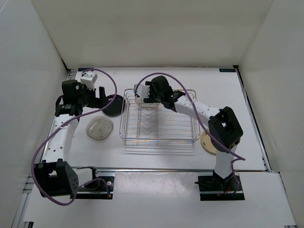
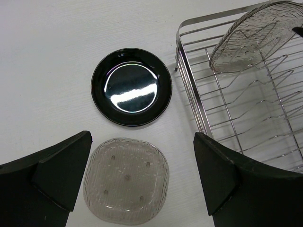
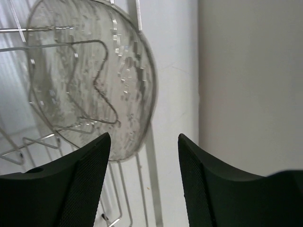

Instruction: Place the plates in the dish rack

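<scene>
The left gripper lowers and tilts onto the black plate's edge away from the rack next, since that plate lies on the tabletop below its open fingers.
The chrome wire dish rack (image 1: pixel 159 138) stands mid-table. A clear glass plate (image 3: pixel 94 71) stands upright on edge at the rack's far left corner (image 2: pixel 255 35). My right gripper (image 3: pixel 144 142) hovers just behind it, open; the plate's rim is beside the left finger and nothing is gripped. In the top view that gripper (image 1: pixel 142 92) is over the same corner. My left gripper (image 2: pixel 142 142) hangs open above the table left of the rack. Below it lie a glossy black plate (image 2: pixel 131 93) and a clear textured plate (image 2: pixel 126 179). A cream plate (image 1: pixel 207 142) lies right of the rack, partly hidden by the right arm.
White walls enclose the table on three sides. The rack's left rim (image 2: pixel 189 80) runs close beside the black plate (image 1: pixel 111 105) and the clear plate (image 1: pixel 99 128). Purple cables loop over both arms.
</scene>
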